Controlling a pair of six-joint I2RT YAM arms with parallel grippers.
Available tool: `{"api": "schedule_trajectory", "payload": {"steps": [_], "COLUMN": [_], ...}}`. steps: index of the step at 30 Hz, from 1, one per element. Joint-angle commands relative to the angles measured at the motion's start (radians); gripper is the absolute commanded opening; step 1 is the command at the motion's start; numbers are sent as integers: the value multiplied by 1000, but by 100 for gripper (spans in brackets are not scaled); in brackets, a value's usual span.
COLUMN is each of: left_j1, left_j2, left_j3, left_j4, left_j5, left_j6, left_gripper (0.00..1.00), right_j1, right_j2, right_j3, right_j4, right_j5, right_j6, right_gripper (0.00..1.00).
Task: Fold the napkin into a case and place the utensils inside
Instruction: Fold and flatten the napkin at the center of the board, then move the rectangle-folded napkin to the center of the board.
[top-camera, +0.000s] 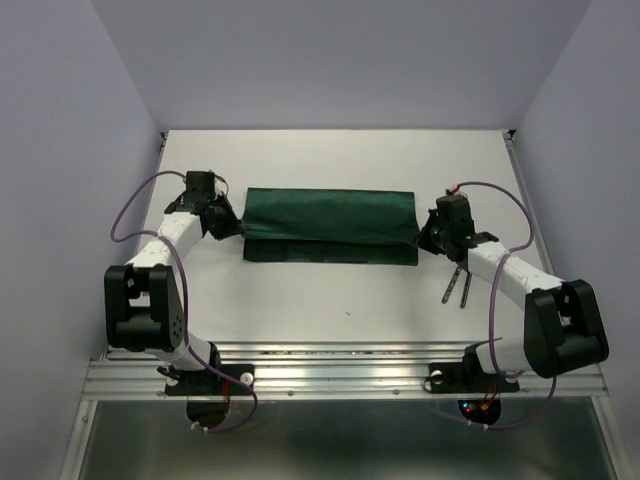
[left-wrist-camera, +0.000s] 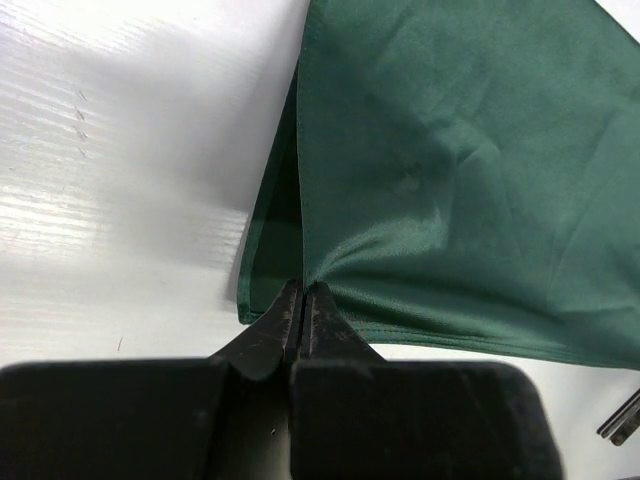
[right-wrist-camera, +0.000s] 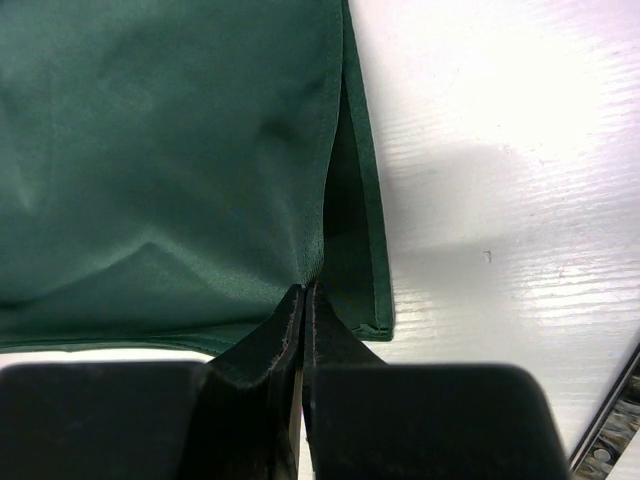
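Next, my left gripper draws the napkin's top layer back and down, then releases it over the lower layer's uncovered near edge.
The dark green napkin (top-camera: 330, 226) lies folded into a long band across the middle of the table. Its upper layer is lifted at both short ends. My left gripper (top-camera: 236, 228) is shut on the napkin's left end (left-wrist-camera: 420, 180), pinching the top layer. At the other end my right gripper (top-camera: 421, 238) is shut on the top layer of the napkin (right-wrist-camera: 170, 150). A lower layer shows beside each pinch. The utensils (top-camera: 456, 285), slim and dark-handled, lie on the table just under my right arm, partly hidden by it. A utensil tip (left-wrist-camera: 622, 418) shows at the left wrist view's corner.
White walls close in the table on the left, back and right. The metal rail (top-camera: 340, 368) with both arm bases runs along the near edge. Bare white table (top-camera: 330, 160) lies behind the napkin and in front of it.
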Motion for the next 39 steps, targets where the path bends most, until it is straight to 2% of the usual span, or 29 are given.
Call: {"api": "schedule_trajectory", "payload": {"steps": [1, 12, 13, 15, 16, 17, 18, 19, 23, 28, 31, 32, 34, 37, 39], "left_j1": [5, 3, 3, 3, 3, 3, 3, 3, 3, -5, -18, -32, -54, -104, -121], "left_j2": [-54, -29, -26, -5, 3, 11, 22, 20, -12, -44, -50, -44, -37, -9, 29], "left_j3": [-3, -127, -138, -146, -146, -144, -139, -135, -113, -67, -40, -29, 5, 60, 98], "left_j4": [-24, 34, 36, 28, 19, 16, 14, 16, 7, -12, -12, -12, -13, -4, 6], "left_j5": [7, 76, 76, 76, 71, 70, 71, 80, 76, 30, 5, -2, -10, -21, -25], "left_j6": [20, -3, -3, 0, 0, 2, 6, 9, 28, 47, 52, 52, 49, 40, 34], "left_gripper": [0, 0, 0, 15, 25, 43, 52, 66, 99, 95, 88, 81, 75, 67, 58], "right_j1": [3, 3, 3, 3, 3, 3, 3, 3, 3, 3, 3, 3, 13, 13, 13], "right_j2": [-35, -26, -24, -18, -16, -13, -13, -16, -36, -50, -39, -33, -26, -1, 16], "right_j3": [25, -33, -41, -47, -49, -50, -50, -50, -47, -34, -23, -21, -15, 19, 60], "right_j4": [-16, -19, -19, -17, -17, -17, -19, -19, -25, -29, -20, -11, 0, 7, 24], "right_j5": [61, 75, 76, 79, 82, 82, 84, 88, 102, 96, 61, 38, 22, 7, -4], "right_j6": [-18, -15, -13, -12, -10, -10, -9, -7, -9, -16, -12, -10, -7, -9, -16], "right_gripper": [1, 1, 4, 14, 29, 36, 43, 59, 61, 60, 58, 56, 54, 47, 36]}}
